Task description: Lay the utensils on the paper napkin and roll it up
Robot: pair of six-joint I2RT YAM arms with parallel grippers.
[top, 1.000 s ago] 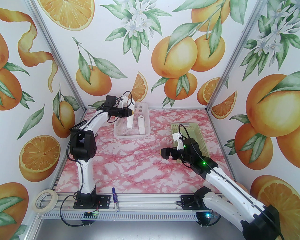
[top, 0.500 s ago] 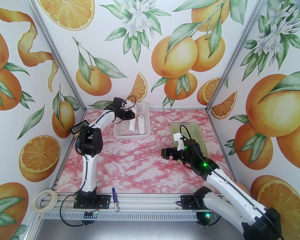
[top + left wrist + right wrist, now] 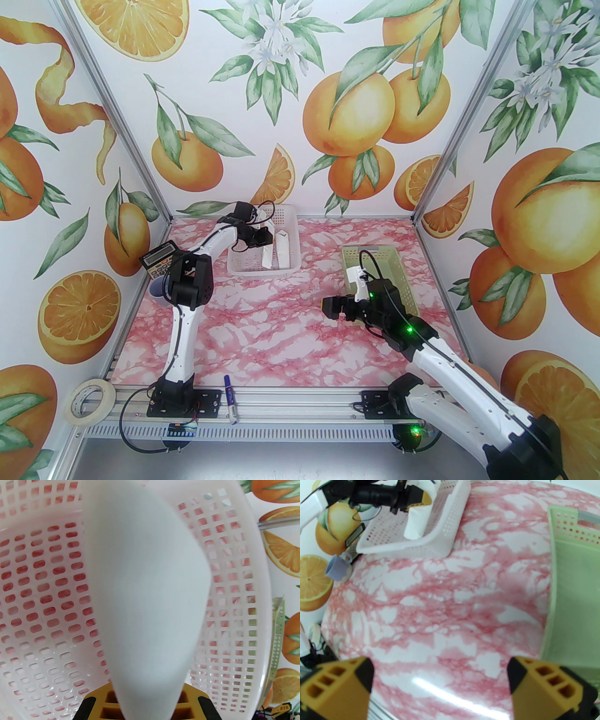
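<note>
My left gripper brings the paper napkin down onto the basket's bottom beside the second folded piece point(image 3: 282, 248) next and lets it go on that clear mesh below.
The white paper napkin point(image 3: 268, 257) hangs as a folded strip from my left gripper point(image 3: 266, 236), which is shut on its middle above the white mesh basket point(image 3: 243, 269). In the left wrist view the paper napkin point(image 3: 145, 592) spreads up from between the yellow fingers point(image 3: 110, 698), with the basket point(image 3: 42, 592) behind it. A second white folded piece point(image 3: 282, 248) stands in the basket beside it. My right gripper point(image 3: 331, 307) hovers open over the marble table point(image 3: 440, 601), with nothing between its fingertips point(image 3: 342, 686). The utensils are out of view.
A light green basket point(image 3: 398, 276) sits at the right, close behind the right wrist. A calculator point(image 3: 159, 263) and a small blue-grey cup point(image 3: 337, 569) sit at the left wall. A tape roll point(image 3: 89, 401) and a blue-capped marker point(image 3: 229, 398) lie on the front rail.
My left arm has swung to the right with the napkin, bringing it lower over the basket's right half and uncovering the calculator and cup. The right arm has not moved.
</note>
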